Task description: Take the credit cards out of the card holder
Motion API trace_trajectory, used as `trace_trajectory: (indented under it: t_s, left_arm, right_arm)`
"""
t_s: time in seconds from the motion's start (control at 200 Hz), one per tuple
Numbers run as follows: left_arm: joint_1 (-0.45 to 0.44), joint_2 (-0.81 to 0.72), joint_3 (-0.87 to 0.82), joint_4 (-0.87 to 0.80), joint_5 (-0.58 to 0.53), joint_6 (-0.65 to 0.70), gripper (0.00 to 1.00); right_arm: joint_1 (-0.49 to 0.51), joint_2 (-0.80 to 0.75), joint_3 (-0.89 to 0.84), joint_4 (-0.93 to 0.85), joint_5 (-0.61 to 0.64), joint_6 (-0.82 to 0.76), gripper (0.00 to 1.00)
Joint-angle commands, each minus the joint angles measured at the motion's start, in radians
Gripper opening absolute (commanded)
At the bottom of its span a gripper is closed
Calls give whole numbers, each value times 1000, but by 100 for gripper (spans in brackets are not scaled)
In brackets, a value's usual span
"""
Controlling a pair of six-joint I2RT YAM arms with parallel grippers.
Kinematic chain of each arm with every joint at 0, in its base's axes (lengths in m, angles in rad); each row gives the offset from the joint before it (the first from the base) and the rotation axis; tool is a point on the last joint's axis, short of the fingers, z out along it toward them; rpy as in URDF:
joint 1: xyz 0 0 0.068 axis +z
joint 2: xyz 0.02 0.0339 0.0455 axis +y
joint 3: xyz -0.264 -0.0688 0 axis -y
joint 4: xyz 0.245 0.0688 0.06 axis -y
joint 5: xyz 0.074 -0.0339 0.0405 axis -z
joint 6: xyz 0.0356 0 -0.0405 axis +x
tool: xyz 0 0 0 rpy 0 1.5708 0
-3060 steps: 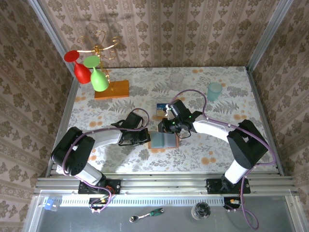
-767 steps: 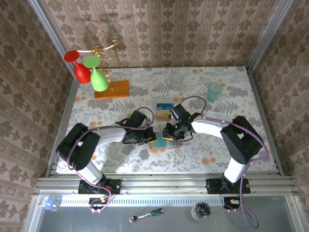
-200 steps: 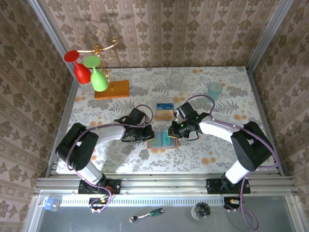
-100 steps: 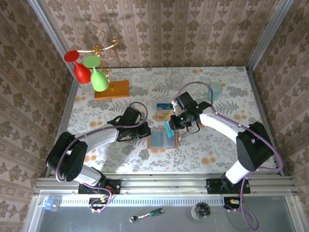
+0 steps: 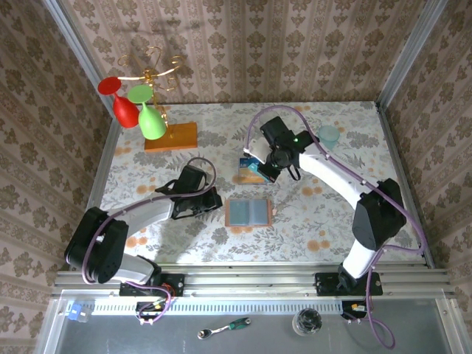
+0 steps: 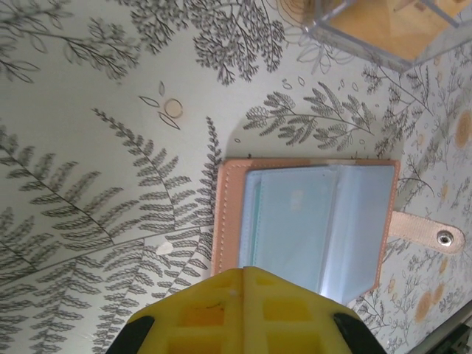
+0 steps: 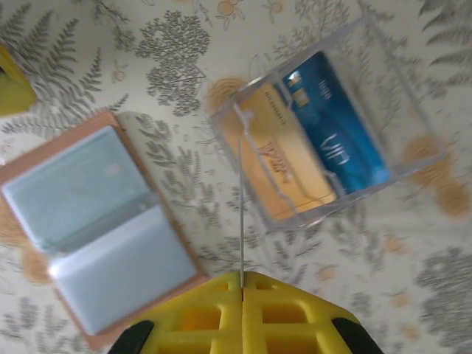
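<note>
My right gripper holds the thin credit card and will move outward over the box's far section, then down, and release the card, since that section is empty beyond the blue card.
The card holder lies open on the table, grey-blue pockets up and a brown rim around them, also in the right wrist view and the left wrist view. My right gripper is shut on a thin credit card, seen edge-on, and hangs beside a clear plastic box. A blue card and an orange card lie in that box. My left gripper is shut on nothing, just left of the holder.
A stand with red and green wine glasses rises from an orange wooden slab at the back left. A clear cup and a teal cup stand at the back. Walls close in the table.
My right gripper has lifted a card out of the holder and carried it back to the clear box. My left gripper has drawn off the holder to the left.
</note>
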Motion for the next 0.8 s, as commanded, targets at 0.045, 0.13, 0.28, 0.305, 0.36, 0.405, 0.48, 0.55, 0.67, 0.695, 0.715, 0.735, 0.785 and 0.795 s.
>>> trace_trajectory:
  t_s: [0.045,0.13,0.28,0.305,0.36,0.405,0.48,0.55,0.67,0.695,0.715,0.735,0.785,0.795]
  left_arm:
    - [16,-28,-12,-27,8,31,2]
    - [22,-26,-17,-23,11,31,2]
    - [34,-19,-17,-22,20,34,2]
    - [35,-19,-16,-22,21,34,2]
    - [40,-17,-16,-22,22,35,2]
    - [45,-15,-12,-23,25,36,2]
    - [51,-11,-8,-25,28,39,2]
    - [55,-7,-7,-23,29,41,2]
    - [63,3,-6,-17,32,42,2]
    - [64,4,-6,-16,34,42,2]
    - [65,7,-6,-14,35,43,2]
    - [66,8,-4,-13,36,43,2]
    - [69,12,-4,-11,37,43,2]
    - [69,12,-5,-11,38,43,2]
  right_arm:
    - [3,103,139,-106,73,-228,0]
    - [2,158,206,-121,85,-261,0]
    - [-2,243,304,-136,114,-296,0]
    - [-2,257,321,-136,122,-298,0]
    - [-3,282,353,-137,128,-308,0]
    - [-6,300,377,-139,132,-316,0]
    - [-9,330,414,-146,138,-327,0]
    - [-13,357,443,-149,147,-337,0]
    - [-16,395,491,-156,155,-350,0]
    - [-17,403,500,-156,157,-353,0]
    - [-19,410,507,-156,158,-354,0]
    - [-20,416,514,-155,159,-355,0]
    - [-23,431,535,-156,161,-358,0]
    - [-24,433,538,-157,161,-359,0]
